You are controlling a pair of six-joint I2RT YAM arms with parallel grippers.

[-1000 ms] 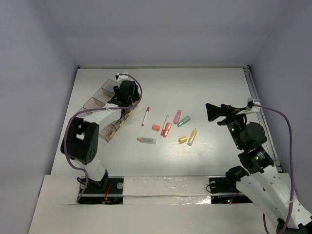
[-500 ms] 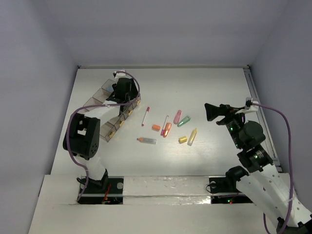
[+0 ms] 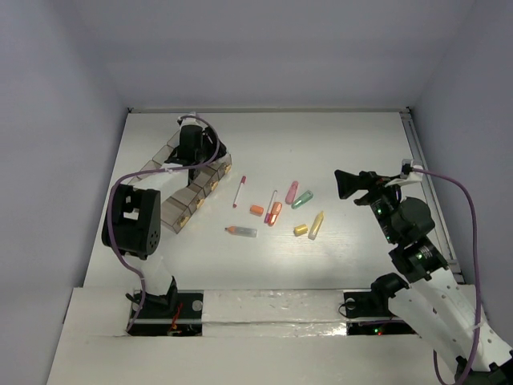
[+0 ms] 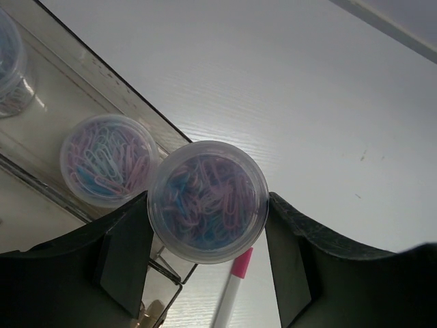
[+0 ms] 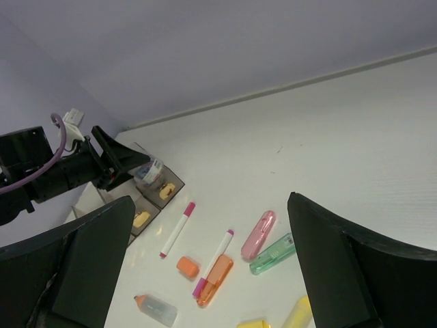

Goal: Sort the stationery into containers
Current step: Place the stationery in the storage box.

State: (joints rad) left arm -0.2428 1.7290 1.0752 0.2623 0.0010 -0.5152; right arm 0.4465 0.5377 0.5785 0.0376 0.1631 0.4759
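Observation:
My left gripper moves down into the empty end of the container next and releases the clear tub, since that space lies below the gripper, beside another tub.
My left gripper [image 3: 195,147] is over the far end of the row of smoky containers [image 3: 178,192], shut on a round clear tub of blue and pink paper clips [image 4: 207,200]. Two more such tubs [image 4: 109,160] lie in the container [image 4: 89,76] below it. White pens [image 3: 240,191] with pink tips and pink [image 3: 292,192], green [image 3: 302,199], orange [image 3: 275,213] and yellow [image 3: 317,224] sticks lie mid-table. My right gripper [image 3: 345,184] is open and empty, raised right of them; they also show in the right wrist view [image 5: 258,234].
An orange cap [image 3: 256,210], a yellow cap [image 3: 300,229] and a clear stick with an orange tip [image 3: 241,231] lie among the items. Small yellow pieces [image 5: 142,219] sit in the near container ends. A rail [image 3: 417,152] runs along the table's right edge.
My left gripper has moved slightly with the tub toward the far left, along the length of the far container. The right arm has barely shifted.

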